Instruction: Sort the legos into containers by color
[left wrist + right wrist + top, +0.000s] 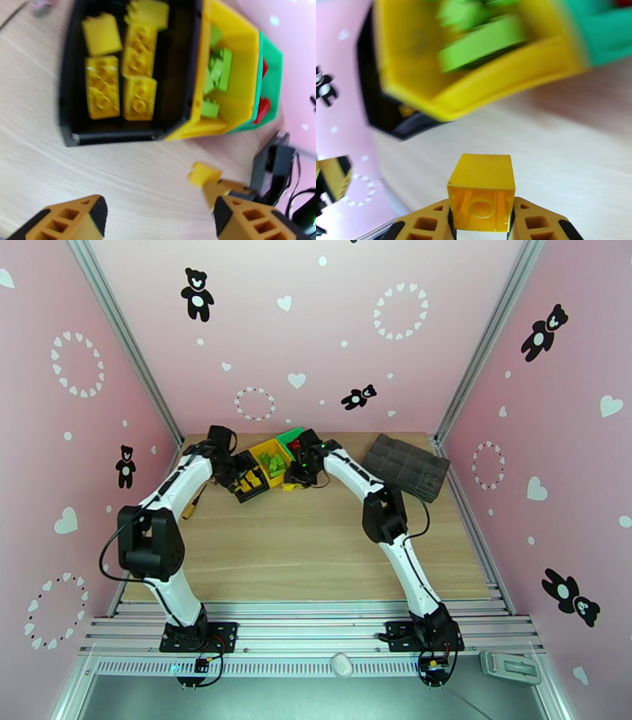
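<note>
I need to lift the yellow lego with my right gripper next and carry it across, past the yellow bin, to the black bin (71, 118) that holds yellow legos. I need to release it inside.
Three joined containers stand at the back of the table: a black bin (71, 118) with several yellow legos (102, 87), a yellow bin (237, 51) with light green legos (219, 69), and a green bin (272, 75) with red legos (262, 108). My right gripper (482, 225) is shut on a small yellow lego (482, 185) just above the wood, in front of the yellow bin (505, 79). That brick (203, 173) also appears in the left wrist view. My left gripper (158, 215) hangs open in front of the black bin, with nothing between its fingers.
A large dark grey compartmented tray (407, 465) lies at the back right. Both arms reach to the bins (268, 461), with the left gripper (237, 477) and right gripper (296, 477) close together. Pink walls enclose the wooden table (316, 548).
</note>
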Available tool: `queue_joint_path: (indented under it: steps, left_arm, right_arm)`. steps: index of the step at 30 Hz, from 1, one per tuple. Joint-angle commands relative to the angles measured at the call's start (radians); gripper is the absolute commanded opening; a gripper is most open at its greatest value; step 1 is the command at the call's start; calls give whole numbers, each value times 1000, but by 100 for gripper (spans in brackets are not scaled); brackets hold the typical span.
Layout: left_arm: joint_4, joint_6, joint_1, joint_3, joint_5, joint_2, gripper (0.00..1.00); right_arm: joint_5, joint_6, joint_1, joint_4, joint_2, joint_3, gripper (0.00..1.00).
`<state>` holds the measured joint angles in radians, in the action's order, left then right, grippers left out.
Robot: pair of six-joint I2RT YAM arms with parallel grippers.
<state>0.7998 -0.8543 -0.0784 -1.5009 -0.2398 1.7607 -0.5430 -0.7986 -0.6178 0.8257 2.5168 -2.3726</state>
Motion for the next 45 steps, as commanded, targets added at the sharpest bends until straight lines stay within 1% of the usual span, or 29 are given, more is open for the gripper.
queue_joint_path:
  steps: [1,6,10,12,14,16,17,20,24,27,30,34,36,41,45]
  left_arm:
    - [-25,-20,43,58,18,-59,77]
    - [-37,-30,81,122,8,-107,77]
    - [-36,-37,85,157,14,-145,77]
    - [-33,-41,87,167,16,-163,77]
    - [-26,-44,94,175,20,-183,77]
    - [-20,-44,102,182,22,-205,77]
    - [-17,-45,109,187,24,-217,77]
    - [-13,-45,124,203,26,-249,78]
    - [-8,-36,129,217,31,-267,78]
    - [-8,-16,130,220,31,-274,78]
    - [9,32,129,206,36,-277,79]
    - [52,127,122,172,84,-295,83]
    - [61,163,115,166,99,-311,98]
    - [75,253,63,150,181,-357,98]
    - [49,290,14,161,325,-425,96]
  right_arm:
    - [-110,-124,-16,-144,-3,-16,25]
    - [-154,-241,-44,-288,62,-72,25]
    - [-160,-411,-59,-438,152,-183,27]
    - [-150,-489,-68,-502,215,-274,33]
    - [-143,-563,-75,-561,282,-367,49]
    - [-141,-597,-78,-603,305,-387,56]
    - [-138,-587,-78,-594,303,-387,59]
    - [-142,-536,-76,-559,289,-386,65]
    - [-163,-452,-77,-503,257,-386,69]
    - [-156,-333,-76,-400,200,-377,75]
    - [-123,-191,-72,-269,126,-350,79]
    - [-29,-1,-59,-111,-9,-230,86]
    - [33,79,-50,-49,-78,-151,89]
    - [217,249,-14,78,-244,65,94]
    - [341,329,32,78,-404,280,97]
